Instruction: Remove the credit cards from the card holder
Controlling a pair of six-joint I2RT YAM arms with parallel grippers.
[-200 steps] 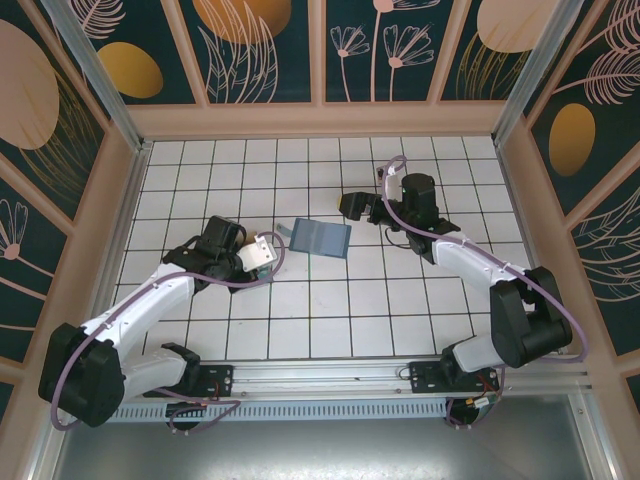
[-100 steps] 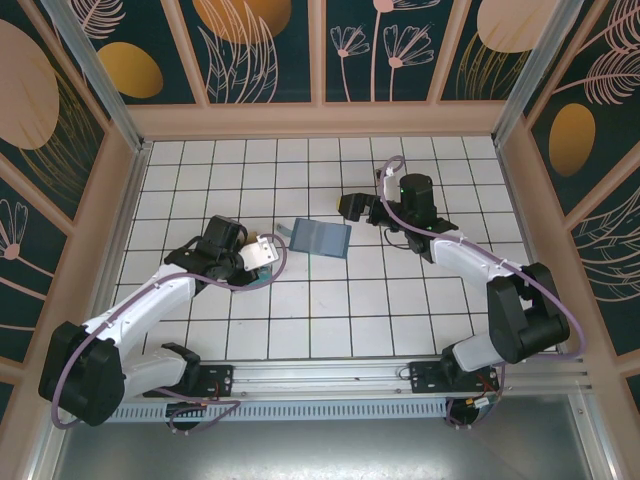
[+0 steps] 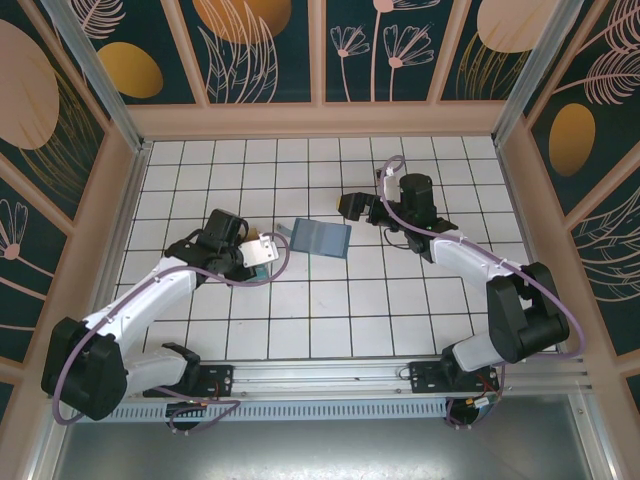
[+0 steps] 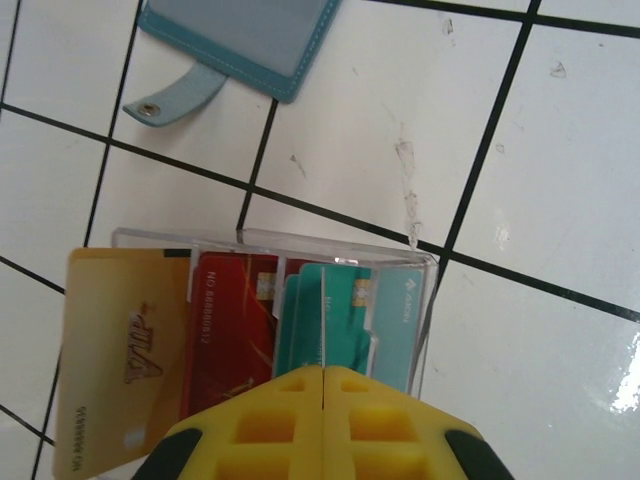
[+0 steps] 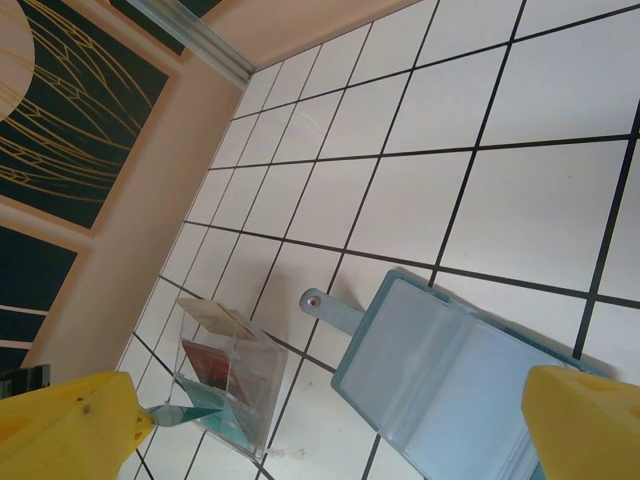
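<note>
My left gripper holds the thin card (image 4: 323,330) and will next lower it into the tray's slot with teal cards, beside others of its color, and let go.
The card holder (image 3: 322,238) lies open and flat on the tiled floor, teal with clear sleeves and a snap tab (image 4: 170,95); it also shows as the card holder (image 4: 240,40) and the card holder (image 5: 480,390). My left gripper (image 4: 323,372) is shut on a thin teal card (image 4: 323,330) held edge-on over a clear tray (image 4: 330,260). In that tray lie the credit cards: a yellow-orange card (image 4: 120,370), a red card (image 4: 230,340) and teal cards (image 4: 390,320). My right gripper (image 5: 335,400) hangs open just beyond the holder's far right corner with nothing between its fingers.
The clear tray (image 3: 262,250) sits just left of the holder, under my left gripper (image 3: 250,255). My right gripper (image 3: 352,208) hovers to the holder's right. Wooden walls (image 3: 320,120) ring the white tiled floor.
My left arm has shifted slightly over the tray. My right gripper has edged a little to the left and stays open. The holder has not moved.
</note>
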